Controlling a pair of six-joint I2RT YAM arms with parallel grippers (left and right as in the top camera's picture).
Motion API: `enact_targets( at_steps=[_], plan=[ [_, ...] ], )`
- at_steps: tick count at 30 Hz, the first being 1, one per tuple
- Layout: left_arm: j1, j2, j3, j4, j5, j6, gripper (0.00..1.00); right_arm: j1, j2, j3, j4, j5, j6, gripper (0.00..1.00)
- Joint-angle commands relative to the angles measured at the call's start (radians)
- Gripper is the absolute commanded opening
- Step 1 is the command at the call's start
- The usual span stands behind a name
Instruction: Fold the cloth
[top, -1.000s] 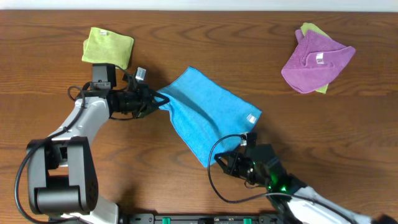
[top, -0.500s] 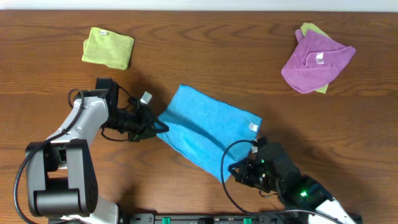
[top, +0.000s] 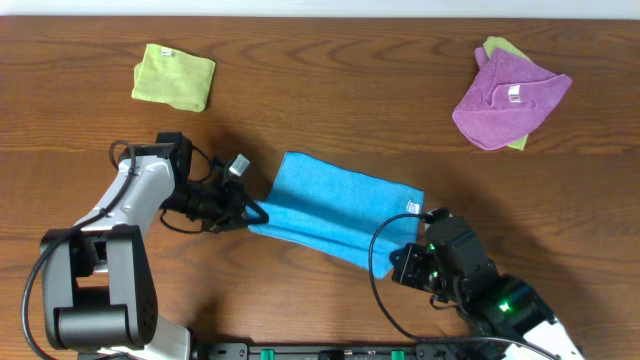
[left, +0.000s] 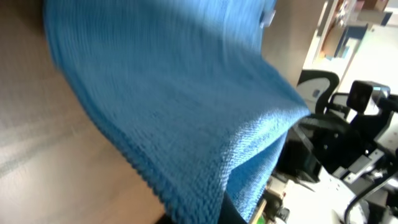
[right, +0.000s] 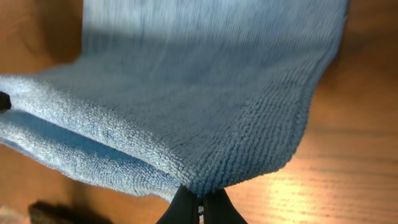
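I will next move my right gripper outward and down to the cloth's far corner beside the white tag (top: 411, 207) and let go there, since the far half of the cloth is already lying flat.
The bright blue cloth (top: 335, 213) lies stretched across the middle of the wooden table, its small white tag (top: 411, 207) at the right edge. My left gripper (top: 252, 212) is shut on the cloth's left corner. My right gripper (top: 397, 263) is shut on its lower right corner. In the left wrist view the cloth (left: 168, 93) fills the middle of the frame and hangs over the jaws (left: 205, 214). In the right wrist view the cloth (right: 186, 106) is doubled over, with its edge pinched between the dark fingertips (right: 199, 202).
A light green cloth (top: 174, 76) lies folded at the back left. A purple cloth (top: 508, 97) lies on another green one at the back right. Bare wood shows around the blue cloth.
The left gripper has pulled the blue cloth toward the front edge of the table. The cloth has turned from a diagonal to a flatter, wider strip, and the right arm has shifted right.
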Motion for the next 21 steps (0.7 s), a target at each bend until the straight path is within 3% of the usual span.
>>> enact_targets(
  at_steps=[1,11,21],
  plan=[
    [0.004,-0.018,0.01,0.103,-0.009,-0.129,0.06,-0.023,0.003,0.013,0.006,0.138,-0.012,0.01],
    [-0.125,-0.015,0.01,0.499,-0.109,-0.423,0.06,-0.046,0.179,0.013,0.161,0.164,-0.013,0.01],
    [-0.17,0.008,0.01,0.634,-0.228,-0.487,0.06,-0.094,0.24,0.013,0.175,0.265,-0.025,0.01]
  ],
)
